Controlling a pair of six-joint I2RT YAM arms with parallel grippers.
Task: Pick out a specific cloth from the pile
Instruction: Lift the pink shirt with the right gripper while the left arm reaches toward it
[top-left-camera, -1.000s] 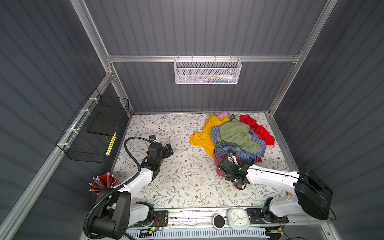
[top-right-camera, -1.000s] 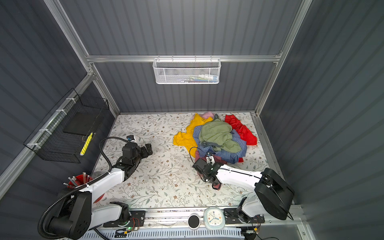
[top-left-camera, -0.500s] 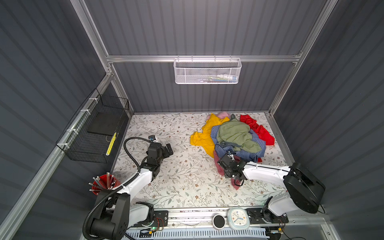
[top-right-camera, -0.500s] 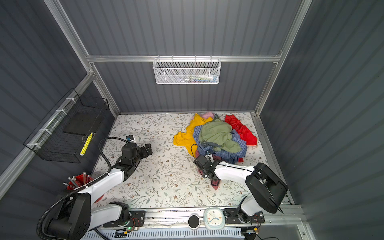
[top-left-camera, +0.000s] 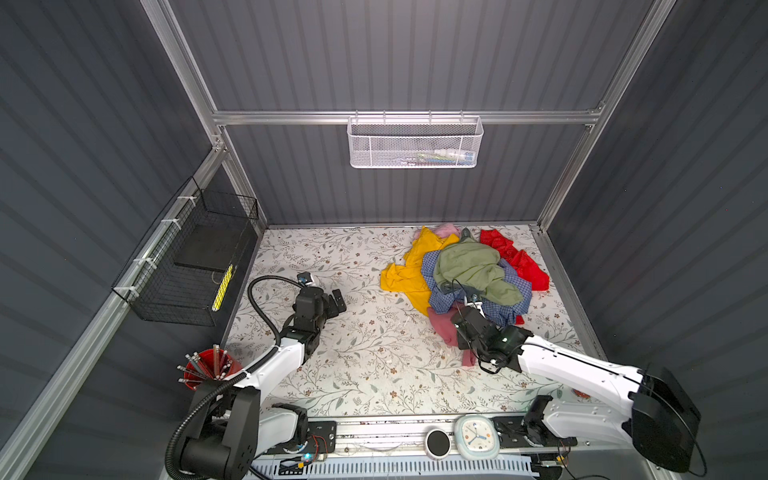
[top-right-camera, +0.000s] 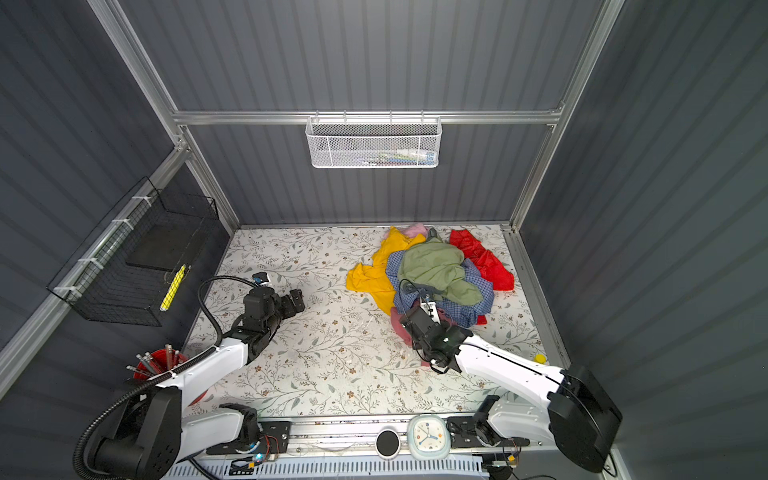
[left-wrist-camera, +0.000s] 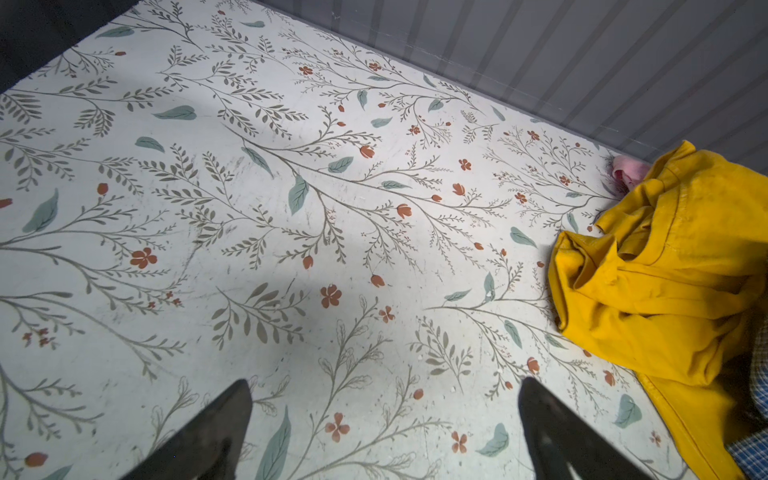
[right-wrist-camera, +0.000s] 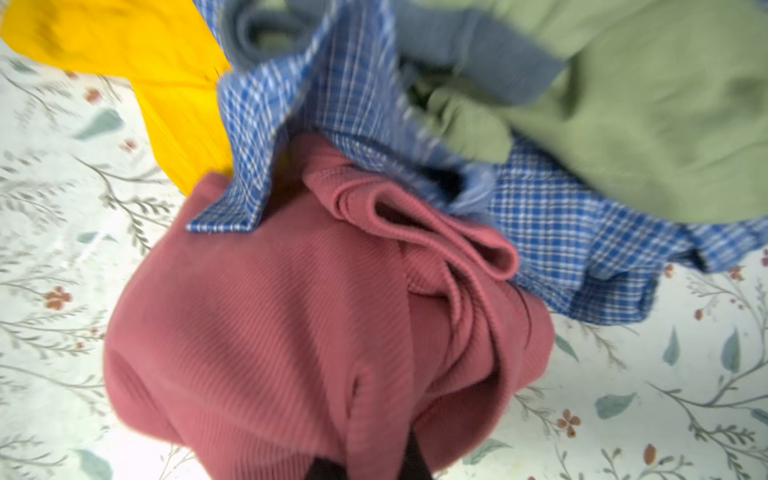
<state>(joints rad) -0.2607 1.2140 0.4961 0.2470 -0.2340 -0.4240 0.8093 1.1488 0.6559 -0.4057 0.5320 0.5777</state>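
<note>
The blue-checked shirt (right-wrist-camera: 540, 232) covers the far part of the cloth, so I need to lift my right gripper up and outward, then let go while it's still raised, so the cloth drops by the pile's front edge.
The cloth (right-wrist-camera: 266, 332) is a dusty rose-pink ribbed garment. In both top views it pokes out from under the front edge of the pile (top-left-camera: 469, 266) (top-right-camera: 434, 268). My right gripper (right-wrist-camera: 370, 461) (top-left-camera: 460, 337) (top-right-camera: 416, 336) is shut on a fold of the cloth (top-left-camera: 440, 328) (top-right-camera: 400, 328), low over the floral table. A blue-checked shirt (right-wrist-camera: 540, 232) still lies over the cloth's far part. My left gripper (left-wrist-camera: 384, 382) (top-left-camera: 337, 300) (top-right-camera: 296, 302) stands open and holds nothing. It hangs over bare table left of the yellow garment (left-wrist-camera: 665, 282).
A white mesh basket (top-left-camera: 415, 143) hangs on the back wall and a black wire basket (top-left-camera: 191, 266) on the left wall. A red cup of pencils (top-left-camera: 208, 368) stands at the front left. A small clock (top-left-camera: 476, 434) sits on the front rail.
My right gripper has shut on the rose-pink cloth at the pile's front edge, and its arm has swung slightly. The left arm has not moved.
</note>
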